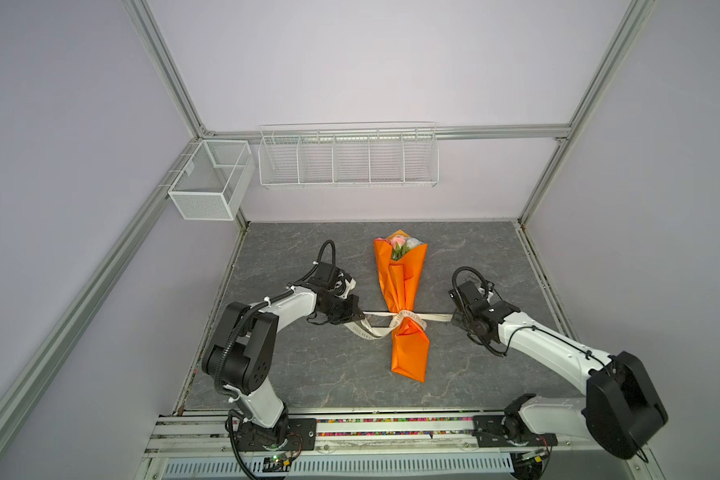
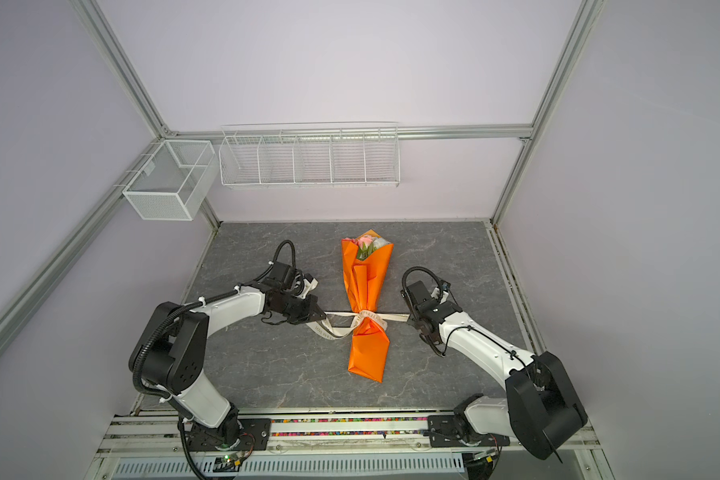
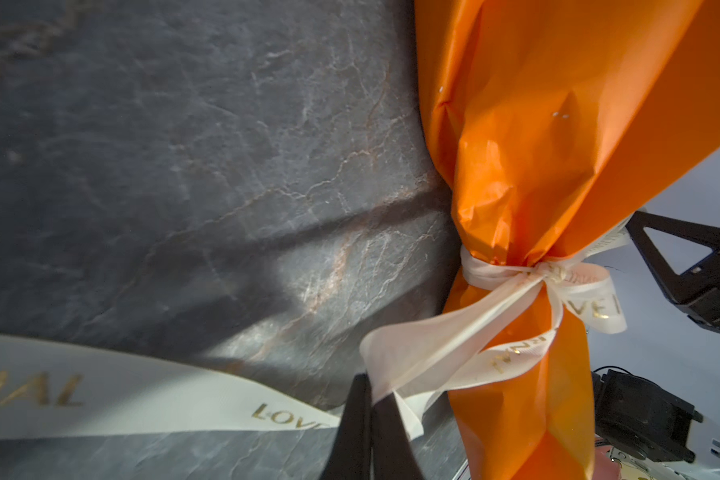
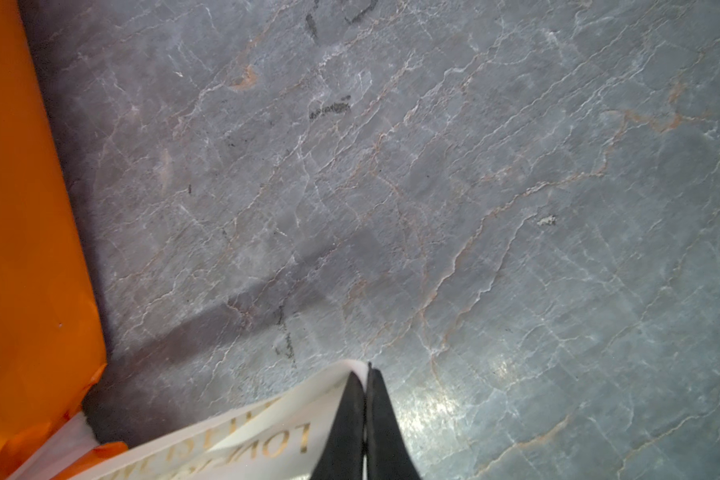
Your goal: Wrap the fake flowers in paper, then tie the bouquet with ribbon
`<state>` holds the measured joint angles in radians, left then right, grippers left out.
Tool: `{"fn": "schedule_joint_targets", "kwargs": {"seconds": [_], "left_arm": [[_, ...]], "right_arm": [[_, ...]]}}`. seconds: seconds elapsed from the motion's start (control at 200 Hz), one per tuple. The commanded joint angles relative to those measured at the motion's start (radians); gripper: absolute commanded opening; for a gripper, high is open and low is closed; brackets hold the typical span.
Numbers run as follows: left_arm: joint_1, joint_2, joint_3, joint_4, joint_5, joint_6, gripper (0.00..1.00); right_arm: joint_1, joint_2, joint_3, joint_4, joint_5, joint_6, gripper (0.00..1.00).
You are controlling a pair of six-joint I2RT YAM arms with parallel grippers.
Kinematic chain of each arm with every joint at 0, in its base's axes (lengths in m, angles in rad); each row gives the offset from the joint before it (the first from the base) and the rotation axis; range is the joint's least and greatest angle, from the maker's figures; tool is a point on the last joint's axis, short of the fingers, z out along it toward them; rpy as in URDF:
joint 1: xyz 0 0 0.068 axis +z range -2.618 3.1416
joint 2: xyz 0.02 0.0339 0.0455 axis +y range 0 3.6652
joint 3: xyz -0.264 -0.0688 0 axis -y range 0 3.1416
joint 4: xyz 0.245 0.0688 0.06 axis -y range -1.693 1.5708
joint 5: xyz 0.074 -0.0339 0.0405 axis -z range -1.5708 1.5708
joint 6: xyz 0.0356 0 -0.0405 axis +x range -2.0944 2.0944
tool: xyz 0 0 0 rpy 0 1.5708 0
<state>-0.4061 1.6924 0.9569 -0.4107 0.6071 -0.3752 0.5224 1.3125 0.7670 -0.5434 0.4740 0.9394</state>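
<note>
Next, my left gripper draws the piece of ribbon outward, away from the cone, because the knot's loop hangs slack. Then the ribbon will come out of its fingers, and it will near the cone's narrow middle open and empty.
The bouquet [image 1: 400, 291] [image 2: 366, 286] lies on the grey table in its orange paper cone, and the fake flowers [image 1: 400, 243] [image 2: 366, 242] peek out at its far end. A cream printed ribbon [image 1: 408, 320] [image 2: 366, 322] is knotted around the cone's narrow waist. Just left of the cone, my left gripper [image 1: 360, 316] [image 2: 323, 316] [image 3: 371, 386] is shut on a ribbon strand [image 3: 454, 332]. To the cone's right, my right gripper [image 1: 454, 318] [image 2: 408, 319] [image 4: 366, 374] is shut on the ribbon's other end [image 4: 267, 432]. Both strands run low and nearly straight out from the knot.
A loose ribbon tail [image 1: 366, 330] [image 3: 142, 395] curls on the table below the left gripper. A white mesh box [image 1: 208, 183] hangs on the left wall and a wire rack [image 1: 346, 158] on the back wall. Aluminium frame posts [image 1: 545, 178] border the grey table [image 1: 308, 365].
</note>
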Motion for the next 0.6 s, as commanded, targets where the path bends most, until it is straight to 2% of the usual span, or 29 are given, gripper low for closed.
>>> {"fn": "schedule_joint_targets", "kwargs": {"seconds": [0.0, 0.295, 0.445, 0.51, 0.595], "left_arm": [[0.049, 0.017, 0.009, -0.058, -0.087, 0.029, 0.00], [0.070, 0.027, 0.048, -0.141, -0.197, 0.085, 0.00], [0.098, 0.019, 0.093, -0.214, -0.204, 0.167, 0.00], [0.098, 0.025, 0.120, -0.237, -0.169, 0.204, 0.00], [0.098, 0.019, 0.136, -0.238, -0.151, 0.202, 0.00]], "right_arm": [[-0.036, 0.014, -0.001, -0.065, 0.109, 0.014, 0.06], [-0.113, 0.024, -0.018, -0.050, 0.107, -0.034, 0.06], [-0.146, 0.022, -0.018, -0.029, 0.097, -0.083, 0.06], [-0.151, 0.031, -0.016, -0.015, 0.076, -0.101, 0.06], [-0.150, 0.041, -0.007, -0.009, 0.054, -0.104, 0.06]]}}
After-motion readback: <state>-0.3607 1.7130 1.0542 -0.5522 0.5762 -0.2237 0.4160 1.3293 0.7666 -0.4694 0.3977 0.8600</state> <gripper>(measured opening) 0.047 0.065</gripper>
